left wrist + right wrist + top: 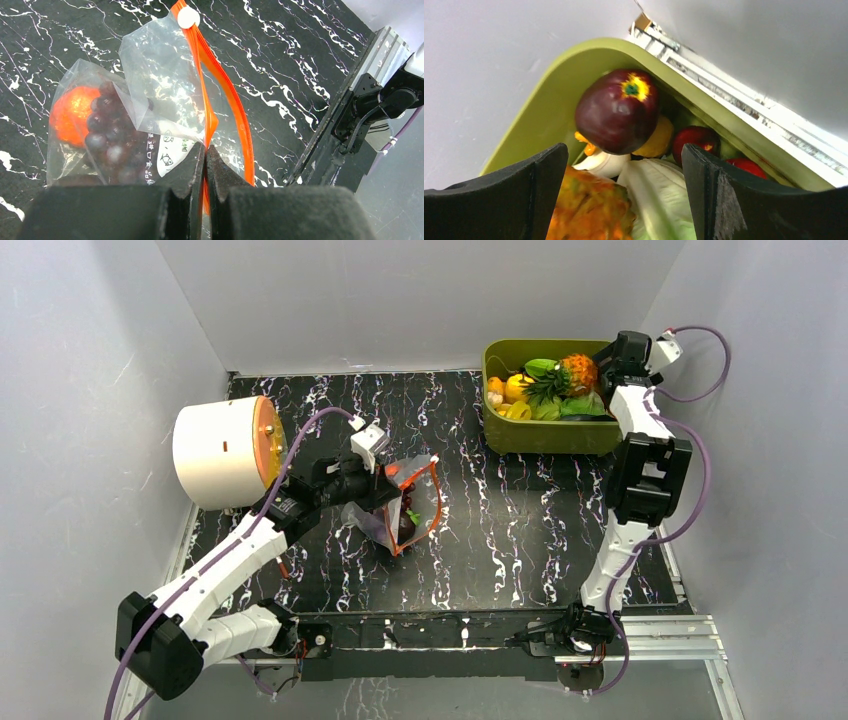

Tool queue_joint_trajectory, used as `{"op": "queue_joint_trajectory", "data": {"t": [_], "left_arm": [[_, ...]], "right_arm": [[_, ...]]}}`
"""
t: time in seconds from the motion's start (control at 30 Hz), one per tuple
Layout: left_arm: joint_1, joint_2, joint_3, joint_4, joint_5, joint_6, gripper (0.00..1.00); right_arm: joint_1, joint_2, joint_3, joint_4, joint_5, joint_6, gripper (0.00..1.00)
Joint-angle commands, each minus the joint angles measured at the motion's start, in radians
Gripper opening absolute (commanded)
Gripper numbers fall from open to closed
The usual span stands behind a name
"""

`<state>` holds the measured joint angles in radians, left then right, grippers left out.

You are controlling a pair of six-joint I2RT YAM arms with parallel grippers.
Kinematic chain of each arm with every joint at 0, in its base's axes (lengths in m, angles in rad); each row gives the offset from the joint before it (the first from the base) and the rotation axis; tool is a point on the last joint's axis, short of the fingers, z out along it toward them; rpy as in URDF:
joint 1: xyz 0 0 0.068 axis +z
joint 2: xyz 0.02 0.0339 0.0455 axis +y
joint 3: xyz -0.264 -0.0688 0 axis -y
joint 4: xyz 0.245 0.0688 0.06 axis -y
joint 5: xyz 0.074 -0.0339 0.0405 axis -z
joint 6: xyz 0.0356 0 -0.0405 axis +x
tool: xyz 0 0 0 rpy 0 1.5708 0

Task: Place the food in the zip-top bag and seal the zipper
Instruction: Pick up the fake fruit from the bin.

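My right gripper moves down toward the bin's corner next and closes on the maroon round fruit (616,110), since that fruit lies uncovered beyond my fingers.
The clear zip-top bag (400,508) sits mid-table with its mouth standing open. My left gripper (206,150) is shut on one side of the orange-red zipper (212,112); in the top view it (385,480) is at the bag's left. Dark purple grapes (112,137) and an orange-red round piece (70,115) lie inside the bag. My right gripper (624,165) is open over the olive-green bin (545,430), just above a maroon round fruit (616,110), a toy pineapple (589,210) and a pale leafy vegetable (659,195). It holds nothing.
A white cylinder with an orange face (225,450) lies at the left. The bin (544,115) holds several more toy foods, among them yellow pieces (515,390) and red fruits (696,140). Grey walls close in on three sides. A metal rail (660,635) runs along the near edge.
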<state>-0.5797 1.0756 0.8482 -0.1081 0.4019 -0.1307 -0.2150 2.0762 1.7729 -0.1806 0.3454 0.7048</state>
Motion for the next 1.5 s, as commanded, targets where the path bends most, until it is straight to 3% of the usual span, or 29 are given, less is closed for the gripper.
{"op": "queue_joint_trajectory", "data": {"t": [0.0, 0.1, 0.53, 0.7, 1.0, 1.47], "left_arm": [[0.003, 0.005, -0.007, 0.015, 0.014, 0.003, 0.0], [0.002, 0.009, -0.006, 0.018, 0.014, 0.003, 0.0], [0.003, 0.031, -0.005, 0.022, 0.022, 0.0, 0.0], [0.003, 0.034, -0.005, 0.021, 0.019, 0.0, 0.0], [0.002, 0.037, -0.006, 0.023, 0.02, 0.0, 0.0], [0.002, 0.021, -0.012, 0.032, 0.019, -0.005, 0.0]], "right_arm": [[-0.027, 0.048, 0.059, 0.068, -0.078, 0.136, 0.85], [-0.03, 0.071, 0.074, 0.077, -0.084, 0.181, 0.9], [-0.048, 0.152, 0.085, 0.176, -0.147, 0.251, 0.93], [-0.053, 0.177, 0.091, 0.195, -0.172, 0.278, 0.83], [-0.055, 0.164, 0.074, 0.236, -0.193, 0.274, 0.52], [-0.055, 0.013, -0.028, 0.263, -0.19, 0.172, 0.4]]}}
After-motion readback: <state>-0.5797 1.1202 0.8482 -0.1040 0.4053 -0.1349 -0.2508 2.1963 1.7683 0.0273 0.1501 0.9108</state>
